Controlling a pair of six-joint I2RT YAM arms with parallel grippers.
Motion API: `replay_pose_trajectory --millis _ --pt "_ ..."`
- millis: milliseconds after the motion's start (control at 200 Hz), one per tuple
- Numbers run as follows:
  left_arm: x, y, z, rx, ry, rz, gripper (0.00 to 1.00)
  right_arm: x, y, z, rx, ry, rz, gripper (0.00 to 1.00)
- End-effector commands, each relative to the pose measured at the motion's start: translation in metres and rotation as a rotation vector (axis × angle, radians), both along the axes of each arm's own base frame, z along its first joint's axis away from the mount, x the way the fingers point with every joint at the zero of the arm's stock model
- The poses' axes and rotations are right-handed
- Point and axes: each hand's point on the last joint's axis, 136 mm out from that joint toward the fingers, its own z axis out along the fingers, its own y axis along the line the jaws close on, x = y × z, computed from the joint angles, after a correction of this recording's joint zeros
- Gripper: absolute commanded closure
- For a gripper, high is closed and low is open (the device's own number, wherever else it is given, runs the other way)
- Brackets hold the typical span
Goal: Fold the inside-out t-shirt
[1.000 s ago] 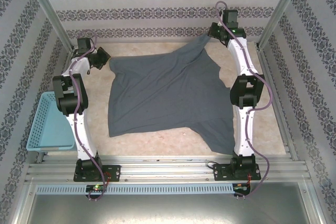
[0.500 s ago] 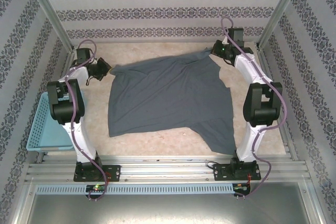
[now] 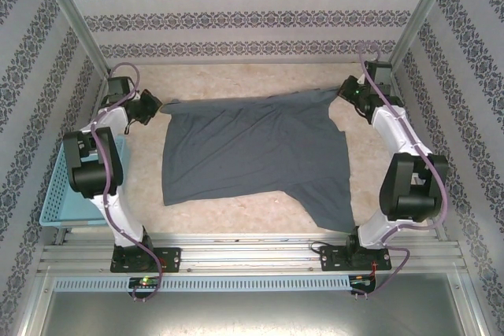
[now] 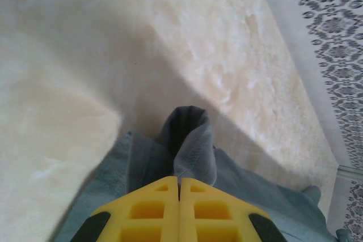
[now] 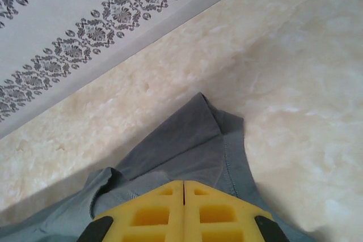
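Both grippers hold the shirt's far edge stretched, so I should next move my left gripper back and down onto the shirt's side edge by the basket and release the shirt's corner.
The dark slate-grey t-shirt [image 3: 256, 151] lies spread on the pale tabletop, its far edge stretched between both grippers. My left gripper [image 3: 160, 104] is shut on the shirt's far left corner; in the left wrist view a fold of cloth [image 4: 190, 140] pokes out past the yellow fingers [image 4: 153, 208]. My right gripper [image 3: 341, 92] is shut on the far right corner, and the right wrist view shows stitched grey cloth [image 5: 195, 140] spilling from the closed yellow fingertips [image 5: 212, 211]. One sleeve hangs toward the near right [image 3: 331, 202].
A light-blue mesh basket [image 3: 59, 190] sits at the table's left edge beside the left arm. Patterned walls [image 3: 252, 17] and metal posts enclose the back and sides. A metal rail [image 3: 252, 253] carries both arm bases along the near edge.
Both grippers have moved outward and nearer, the right one lowering; the shirt's far edge went from a raised right peak to a taut, nearly straight line.
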Motion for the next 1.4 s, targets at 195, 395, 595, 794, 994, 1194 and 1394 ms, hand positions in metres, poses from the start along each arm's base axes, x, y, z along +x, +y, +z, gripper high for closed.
replay_pose_trajectory --millis 195,395,595,794,994,1194,1394 --pt "-0.051 -0.005 -0.032 -0.056 0.025 0.096 0.99 -0.046 -0.005 -0.032 0.039 0.082 -0.093 1.00" --pt "-0.093 -0.006 -0.060 -0.037 0.139 0.158 0.76 -0.074 -0.001 -0.073 0.079 0.189 -0.111 0.78" --pt "-0.091 0.016 0.007 0.213 0.117 0.197 0.57 -0.058 0.008 -0.042 -0.038 0.137 -0.078 0.55" --pt "-0.047 -0.013 0.028 0.300 0.102 0.058 0.44 0.000 0.051 -0.044 -0.042 0.154 0.051 0.51" --pt "-0.005 -0.048 0.001 0.423 0.182 -0.099 0.40 0.058 0.080 -0.076 -0.007 0.228 0.135 0.50" --pt "0.011 -0.052 -0.034 0.571 0.293 -0.162 0.36 0.087 0.099 -0.100 -0.007 0.283 0.187 0.50" --pt "0.018 -0.045 -0.068 0.687 0.412 -0.197 0.33 0.101 0.106 -0.134 0.009 0.366 0.206 0.48"
